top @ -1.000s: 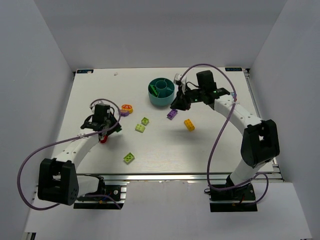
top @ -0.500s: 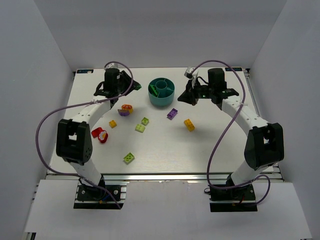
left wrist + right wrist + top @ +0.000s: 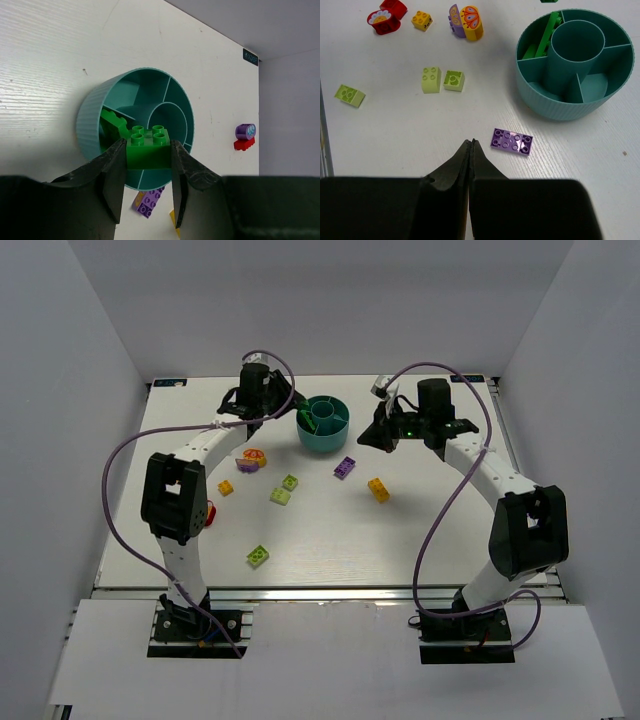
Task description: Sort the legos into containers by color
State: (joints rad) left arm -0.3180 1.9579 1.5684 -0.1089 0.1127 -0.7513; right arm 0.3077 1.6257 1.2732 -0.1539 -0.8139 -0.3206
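The held dark green brick goes down in my left gripper toward the bowl's section (image 3: 307, 420) (image 3: 116, 131) next, where green pieces already lie.
The round teal bowl (image 3: 323, 439) stands at the back centre. My left gripper (image 3: 285, 406) is shut on a dark green brick (image 3: 147, 147) and holds it above the bowl's (image 3: 90, 120) near rim, beside a compartment that holds green pieces (image 3: 112, 125). My right gripper (image 3: 373, 436) is shut and empty, to the right of the bowl (image 3: 560, 107), above the table just short of a purple plate (image 3: 512, 141). Two lime bricks (image 3: 431, 80) lie together in mid-table, and a third lime brick (image 3: 259, 555) lies nearer the front.
An orange-yellow brick (image 3: 378, 489) lies right of centre. A small yellow brick (image 3: 226, 487), a purple-and-orange piece (image 3: 250, 459) and a red piece (image 3: 387, 17) lie on the left. A purple cylinder on a red brick (image 3: 245, 137) stands beyond the bowl.
My left arm has swung from the left of the table up to the bowl, carrying the dark green brick. My right gripper has drawn back a little from the purple plate.
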